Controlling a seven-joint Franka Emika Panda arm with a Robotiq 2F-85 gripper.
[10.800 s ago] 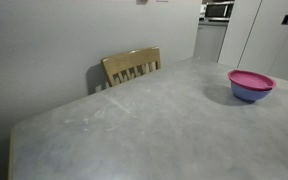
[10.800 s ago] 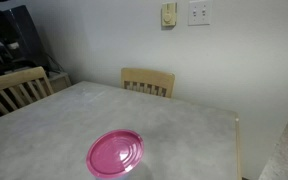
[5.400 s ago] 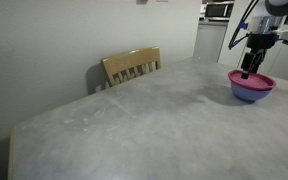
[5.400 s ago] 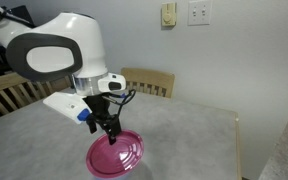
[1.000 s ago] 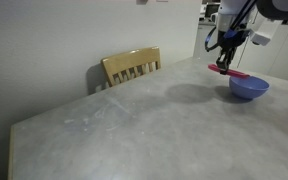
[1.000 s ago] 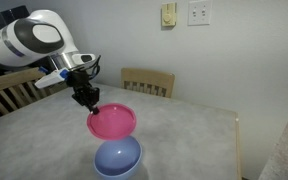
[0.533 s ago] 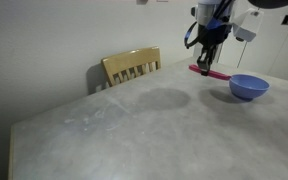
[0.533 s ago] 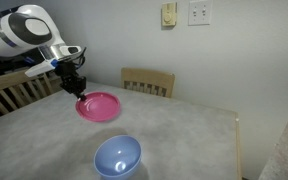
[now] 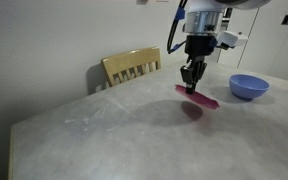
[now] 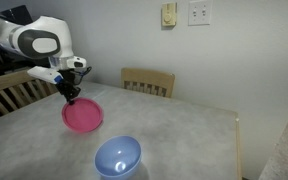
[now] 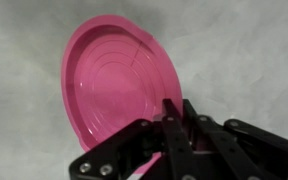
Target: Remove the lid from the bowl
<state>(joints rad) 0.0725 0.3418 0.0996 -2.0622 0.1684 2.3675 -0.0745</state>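
Note:
The magenta lid hangs clear of the uncovered bowl, so my gripper should next lower slightly to the bare grey table below and release the lid's rim.
My gripper (image 9: 192,88) is shut on the rim of the magenta lid (image 9: 200,97), holding it tilted in the air above the grey table (image 9: 114,130). In an exterior view the lid (image 10: 82,115) hangs below the gripper (image 10: 71,98), well away from the bowl. The light-blue bowl (image 9: 247,86) stands uncovered on the table, also seen with its inside showing as the bowl (image 10: 117,157). From the wrist, the lid (image 11: 119,85) fills the upper left and the gripper (image 11: 174,120) pinches its near edge.
A wooden chair (image 9: 131,67) stands behind the table against the wall; two chairs show at the table's far sides (image 10: 148,82), (image 10: 14,88). The table's right edge (image 10: 236,140) drops off beside the wall.
The arm has carried the lid further away from the bowl, across the table, and lowered it closer to the tabletop. The bowl has stayed put.

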